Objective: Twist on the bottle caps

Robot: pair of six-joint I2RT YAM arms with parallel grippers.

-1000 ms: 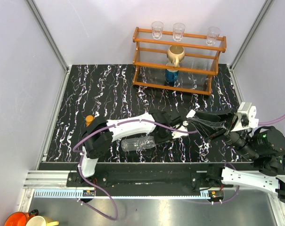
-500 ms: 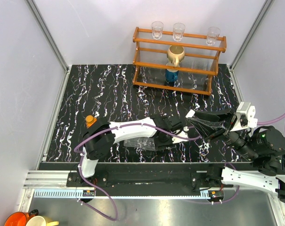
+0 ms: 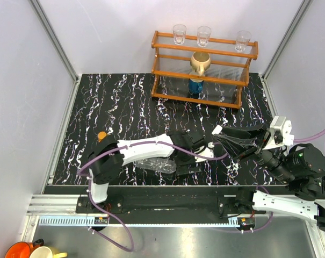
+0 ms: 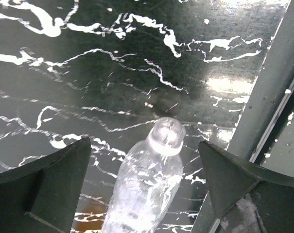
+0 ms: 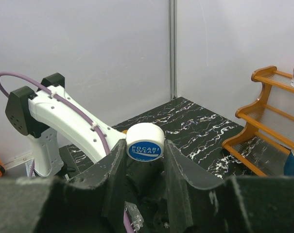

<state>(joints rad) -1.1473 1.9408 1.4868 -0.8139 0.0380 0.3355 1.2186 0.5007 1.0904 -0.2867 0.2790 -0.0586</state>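
Note:
My left gripper goes to the left in the top view and down around the bottle's lower body next, so the bottle's open neck stays free for the cap.
The clear ribbed bottle (image 3: pixel 153 164) (image 4: pixel 147 187) lies on its side on the black marbled table, its open neck uncapped. My left gripper (image 3: pixel 179 161) (image 4: pixel 144 143) hangs over it, open wide. A finger stands on each side of the bottle and neither touches it. My right gripper (image 3: pixel 222 134) (image 5: pixel 145 153) is held off the table at the right, shut on the white cap with a blue top (image 5: pixel 145 141). A small orange bottle (image 3: pixel 101 135) stands at the left, partly hidden by the left arm. I cannot tell whether it is capped.
A wooden rack (image 3: pixel 205 72) at the back holds three clear glasses on top, a tan mug (image 3: pixel 200 62) and a blue item below. A metal rail (image 4: pixel 275 97) runs along the table's near edge, close to the clear bottle. Two mugs (image 3: pixel 30 251) sit off the table, bottom left.
My left gripper has opened wide and the clear bottle lies free between its fingers. The left arm has swung a little toward the near edge. The right arm has not moved.

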